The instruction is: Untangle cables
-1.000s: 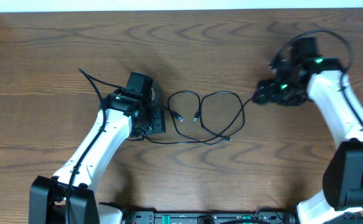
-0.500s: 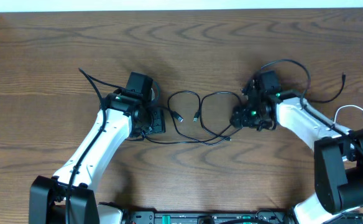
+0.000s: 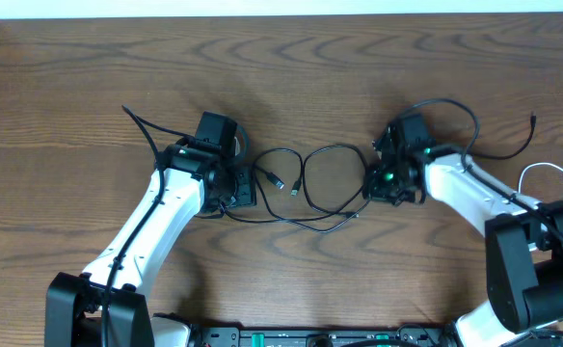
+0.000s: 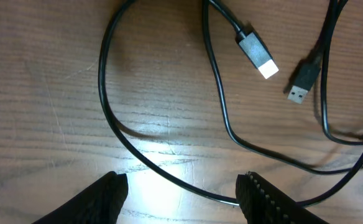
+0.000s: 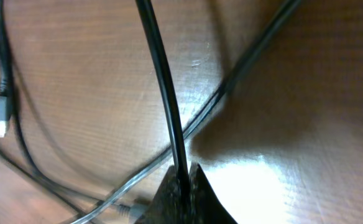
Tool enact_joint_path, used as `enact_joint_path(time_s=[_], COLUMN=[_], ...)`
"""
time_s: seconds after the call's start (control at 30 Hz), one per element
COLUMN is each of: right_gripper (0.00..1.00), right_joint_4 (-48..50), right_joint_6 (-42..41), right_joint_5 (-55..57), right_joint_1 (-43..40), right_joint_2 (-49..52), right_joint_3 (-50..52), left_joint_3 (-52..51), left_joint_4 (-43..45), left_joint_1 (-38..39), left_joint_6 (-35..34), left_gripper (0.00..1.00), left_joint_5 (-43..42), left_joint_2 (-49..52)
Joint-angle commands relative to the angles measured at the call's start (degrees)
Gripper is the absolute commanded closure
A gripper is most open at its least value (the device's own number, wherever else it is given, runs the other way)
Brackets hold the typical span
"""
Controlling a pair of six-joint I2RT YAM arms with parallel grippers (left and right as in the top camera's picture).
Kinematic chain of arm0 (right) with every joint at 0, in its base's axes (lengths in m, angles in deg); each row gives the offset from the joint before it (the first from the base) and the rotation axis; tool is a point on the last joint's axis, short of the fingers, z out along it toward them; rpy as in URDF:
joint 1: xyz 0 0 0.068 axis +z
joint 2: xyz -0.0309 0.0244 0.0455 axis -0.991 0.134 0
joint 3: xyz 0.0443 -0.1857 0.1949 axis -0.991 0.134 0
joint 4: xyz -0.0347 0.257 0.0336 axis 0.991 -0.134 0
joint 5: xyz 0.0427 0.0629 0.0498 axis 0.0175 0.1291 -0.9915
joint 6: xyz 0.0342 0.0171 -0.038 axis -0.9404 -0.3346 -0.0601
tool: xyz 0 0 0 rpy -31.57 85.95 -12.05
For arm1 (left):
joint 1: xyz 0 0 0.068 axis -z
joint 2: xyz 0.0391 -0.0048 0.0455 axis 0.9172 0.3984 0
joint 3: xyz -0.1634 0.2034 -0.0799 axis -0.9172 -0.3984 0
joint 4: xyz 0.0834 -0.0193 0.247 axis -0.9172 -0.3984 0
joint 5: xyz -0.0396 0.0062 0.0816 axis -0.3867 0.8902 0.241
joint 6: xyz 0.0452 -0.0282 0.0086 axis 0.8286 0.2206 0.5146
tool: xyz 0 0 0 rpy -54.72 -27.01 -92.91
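Observation:
I will next lift the piece of black cable in my right gripper almost straight up, high above the tabletop, and let it go there, because the loops of the black cable overlap.
The black cable lies in loose, overlapping loops on the wooden table between my two arms. Two of its plug ends rest side by side. My right gripper is at the right side of the loops, shut on a black strand that runs up from between its fingers. A paler-looking strand crosses behind it. My left gripper sits at the loops' left side, open, and a black strand lies on the table between its fingers. The white cable curls at the far right edge.
A thick black arm wire arcs over the right arm, and another black cord end points up at the right. The table's far edge runs along the top. The arm bases stand at the front.
My right arm swung left from the table's right side to the tangle and its gripper shut on a black strand. The loops shifted slightly left. The left arm stayed still.

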Motion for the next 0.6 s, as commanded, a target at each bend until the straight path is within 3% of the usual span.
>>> enact_joint_path(time_s=[0.0, 0.2, 0.57], right_gripper=[0.99, 0.99, 0.99], right_joint_4=[-9.6, -24.0, -25.0], right_joint_6=[7.6, 13.1, 13.0], right_joint_5=[-0.4, 0.4, -0.7], right_joint_1=[-1.2, -1.3, -1.3], right_joint_2=[-3.0, -3.4, -3.4], right_joint_3=[-13.5, -37.5, -66.0], left_joint_3=[0.3, 0.3, 0.3], left_joint_4=[-0.1, -0.1, -0.1], left_joint_1=[-0.2, -0.2, -0.2], left_joint_6=[0.7, 0.7, 0.7], left_gripper=[0.38, 0.38, 0.39], left_joint_5=[0.4, 0.4, 0.4], left_joint_2=[0.0, 0.0, 0.0])
